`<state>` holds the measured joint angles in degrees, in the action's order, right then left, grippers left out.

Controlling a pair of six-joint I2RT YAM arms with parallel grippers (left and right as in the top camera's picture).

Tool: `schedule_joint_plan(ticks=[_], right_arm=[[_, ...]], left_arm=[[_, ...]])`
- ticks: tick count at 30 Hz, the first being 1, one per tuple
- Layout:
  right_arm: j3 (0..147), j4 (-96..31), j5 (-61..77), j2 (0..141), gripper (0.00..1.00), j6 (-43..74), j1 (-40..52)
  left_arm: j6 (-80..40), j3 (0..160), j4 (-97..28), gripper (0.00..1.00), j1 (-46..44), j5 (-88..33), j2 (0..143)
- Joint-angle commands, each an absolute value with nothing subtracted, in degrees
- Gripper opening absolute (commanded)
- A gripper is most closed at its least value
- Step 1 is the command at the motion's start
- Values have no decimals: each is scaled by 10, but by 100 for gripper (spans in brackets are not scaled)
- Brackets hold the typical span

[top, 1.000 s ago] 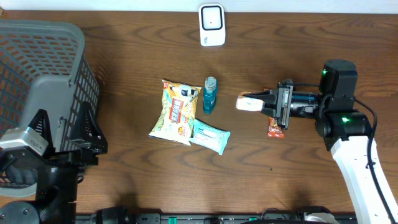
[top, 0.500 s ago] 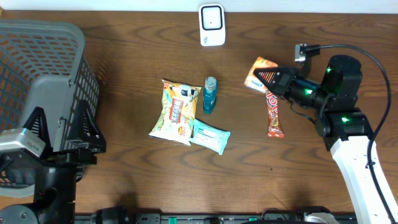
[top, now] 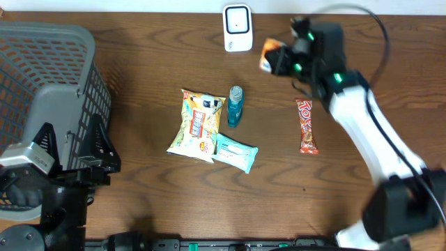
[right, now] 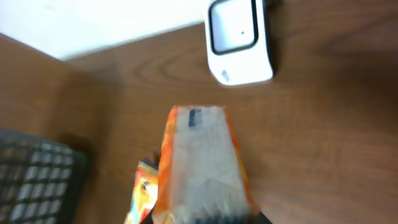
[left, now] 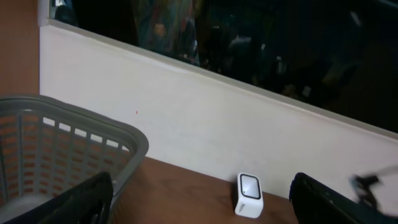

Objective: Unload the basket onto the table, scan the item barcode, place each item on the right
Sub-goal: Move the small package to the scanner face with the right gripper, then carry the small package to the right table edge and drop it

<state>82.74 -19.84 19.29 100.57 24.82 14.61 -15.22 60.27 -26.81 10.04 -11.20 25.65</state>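
The tabletop beyond the candy bar is bare, to the right in the overhead view, so next I will swing my right gripper that way and down to let go of the packet.
My right gripper is shut on an orange and white snack packet, held above the table just right of the white scanner at the back edge. In the right wrist view the packet points its top end, which bears a small dark printed patch, toward the scanner; the grip is at the frame's bottom edge. My left gripper stands open at the near left beside the basket, nothing between its fingers. Its camera sees the scanner far off.
A grey mesh basket fills the left side. In the middle lie a yellow snack bag, a small blue bottle and a pale teal pouch. A red candy bar lies right of centre.
My right arm has swung from mid-right toward the back of the table, carrying the orange packet up beside the scanner. The left arm has not moved.
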Motion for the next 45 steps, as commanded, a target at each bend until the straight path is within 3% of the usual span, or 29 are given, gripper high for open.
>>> schedule_joint_plan(ticks=[1, 11, 21, 30, 35, 45], right_arm=[[991, -247, 124, 1113, 1, 200, 163], [1326, -314, 91, 1371, 1, 220, 173], [1362, -260, 57, 1461, 1, 263, 204], [1370, -321, -33, 1400, 1, 271, 190], [1370, -453, -135, 1314, 1, 271, 150], [1370, -740, -282, 1226, 1, 272, -15]], left_arm=[[-153, 599, -268, 91, 103, -106, 253], [-153, 578, -267, 91, 103, -106, 241], [-153, 540, -245, 91, 103, -106, 227], [-154, 522, -199, 91, 103, -126, 192], [-154, 497, -189, 91, 98, -201, 150], [-153, 481, -190, 91, 41, -199, 76]])
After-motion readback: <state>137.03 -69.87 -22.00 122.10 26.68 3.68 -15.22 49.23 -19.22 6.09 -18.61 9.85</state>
